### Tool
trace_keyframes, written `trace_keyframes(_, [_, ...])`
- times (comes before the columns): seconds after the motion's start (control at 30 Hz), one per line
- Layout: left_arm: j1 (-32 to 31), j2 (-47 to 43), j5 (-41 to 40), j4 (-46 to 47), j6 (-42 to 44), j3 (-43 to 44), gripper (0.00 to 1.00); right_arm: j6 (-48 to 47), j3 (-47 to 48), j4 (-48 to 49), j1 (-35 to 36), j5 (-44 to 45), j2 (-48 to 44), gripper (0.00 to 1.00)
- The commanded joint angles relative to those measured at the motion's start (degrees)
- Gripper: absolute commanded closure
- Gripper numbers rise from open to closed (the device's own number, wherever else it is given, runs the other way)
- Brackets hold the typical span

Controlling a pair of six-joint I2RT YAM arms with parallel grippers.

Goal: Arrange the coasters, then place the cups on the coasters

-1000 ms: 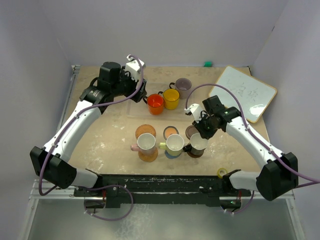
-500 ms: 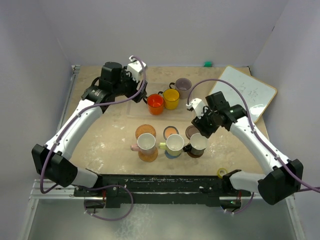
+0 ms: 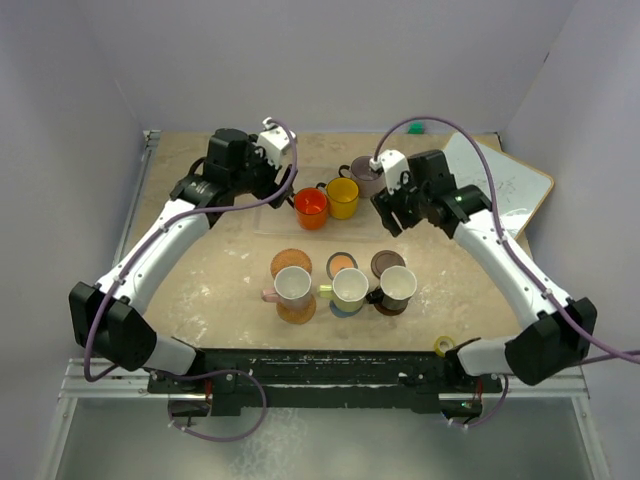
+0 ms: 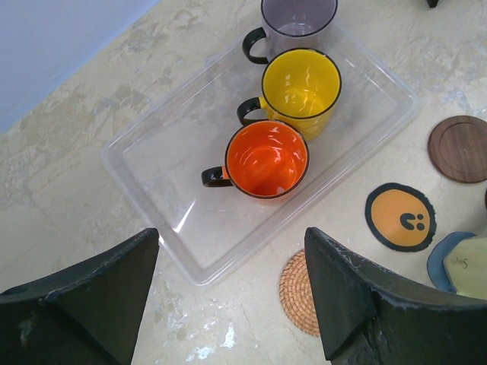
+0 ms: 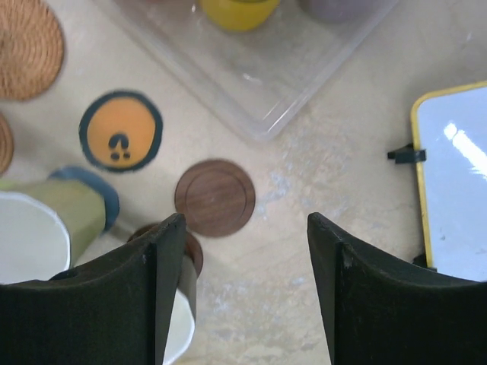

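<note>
My right gripper moves outward and down onto the mauve-grey cup's rim (image 3: 380,179) opposite its handle next, as that cup stands outward of the gripper and below it.
Three cups stand in a clear tray (image 4: 156,242): red-orange (image 3: 311,208) (image 4: 266,158), yellow (image 3: 342,197) (image 4: 300,84) and mauve-grey (image 3: 367,175). In the front row, a pink cup (image 3: 292,287), a yellow-green cup (image 3: 349,289) and a black cup (image 3: 397,288) (image 5: 179,335) each sit on a coaster. Behind them lie three bare coasters: woven (image 3: 291,262) (image 4: 298,293), orange-centred (image 3: 343,264) (image 5: 120,131) and dark brown (image 3: 386,263) (image 5: 214,197). My left gripper (image 3: 272,185) (image 4: 232,296) hangs open above the tray's near-left corner. My right gripper (image 3: 392,215) (image 5: 247,289) is open and empty, above the dark brown coaster.
A whiteboard (image 3: 500,185) (image 5: 456,175) lies at the back right. A small yellow tape roll (image 3: 444,345) sits near the front edge on the right, and a green object (image 3: 415,127) rests by the back wall.
My right gripper opened off the black cup, left it on its coaster, and rose back toward the tray. The left gripper shifted slightly right and opened a little wider.
</note>
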Motion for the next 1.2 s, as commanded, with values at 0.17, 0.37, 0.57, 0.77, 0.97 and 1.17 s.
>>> trace_keyframes(0.17, [0.4, -3.1, -3.8, 5.3, 1.2, -2.1, 0.25, 10.2, 12.0, 11.8, 0.0, 10.3, 12.6, 0.32])
trace_keyframes(0.37, [0.4, -4.7, -1.2, 5.2, -0.1, -2.4, 0.25, 13.1, 19.0, 12.9, -1.0, 11.5, 23.1, 0.34])
trace_keyframes(0.57, [0.3, -5.0, -0.9, 4.4, -0.3, -1.7, 0.25, 15.3, 26.7, 12.6, -2.8, 11.6, 32.5, 0.37])
trace_keyframes(0.77, [0.4, -5.0, -0.3, 4.4, -0.6, -1.6, 0.25, 20.0, 32.8, 12.3, -6.4, 8.8, 38.9, 0.43])
trace_keyframes(0.97, [0.4, -4.6, 0.5, 4.6, -0.9, -1.9, 0.25, 22.1, 39.5, 9.6, -8.9, 5.5, 45.3, 0.47])
trace_keyframes(1.17, [0.4, -4.5, 0.9, 4.7, -1.0, -2.0, 0.25, 23.5, 44.4, 7.3, -9.4, 4.3, 49.8, 0.51])
